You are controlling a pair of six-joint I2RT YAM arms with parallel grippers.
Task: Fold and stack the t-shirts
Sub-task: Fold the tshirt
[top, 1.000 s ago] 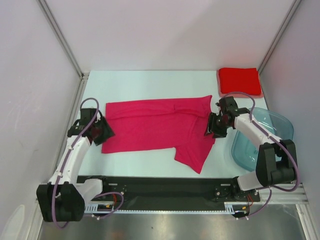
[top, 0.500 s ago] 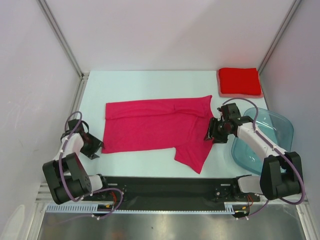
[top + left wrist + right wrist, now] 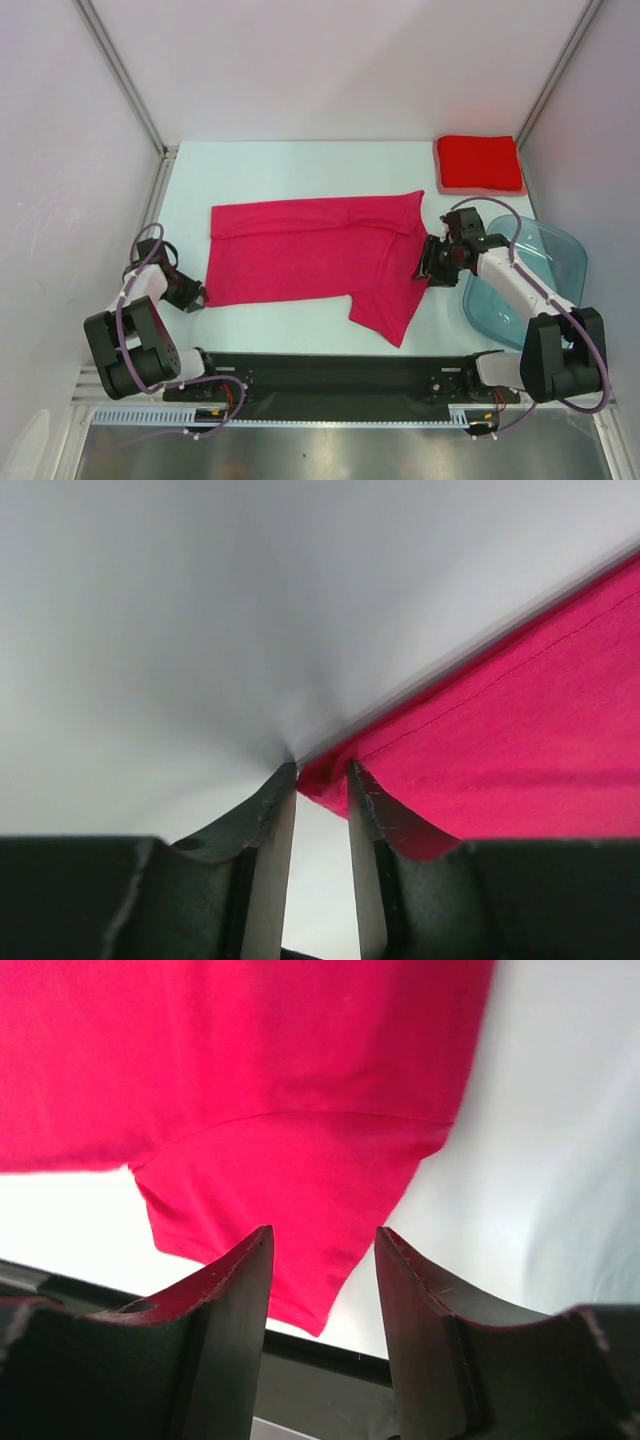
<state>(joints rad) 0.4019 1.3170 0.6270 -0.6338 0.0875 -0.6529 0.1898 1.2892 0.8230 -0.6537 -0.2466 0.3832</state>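
The outer edge of the magenta-pink t-shirt's sleeve beside the seam (image 3: 420,297) (image 3: 398,1188) lies below my right gripper's open fingers and slightly back. My right gripper lowers and comes back onto that edge next.
A magenta-pink t-shirt (image 3: 310,260) lies spread flat in the middle of the table, one sleeve pointing toward the near edge. A red t-shirt (image 3: 478,163) lies folded at the back right. My left gripper (image 3: 190,296) is low on the table at the magenta shirt's near-left corner. In the left wrist view its jaws (image 3: 321,772) stand narrowly apart, with the shirt's corner (image 3: 330,780) at the tips. My right gripper (image 3: 433,264) is open and empty over the shirt's right edge. In the right wrist view (image 3: 322,1245) the magenta cloth (image 3: 280,1090) lies below it.
A translucent blue-grey tub (image 3: 545,262) stands at the right, beside the right arm. White walls close in the table on the left, back and right. A black rail (image 3: 330,375) runs along the near edge.
The left arm has folded back to the near left, and its gripper has come to the shirt's near-left corner. The right gripper has shifted slightly right and nearer.
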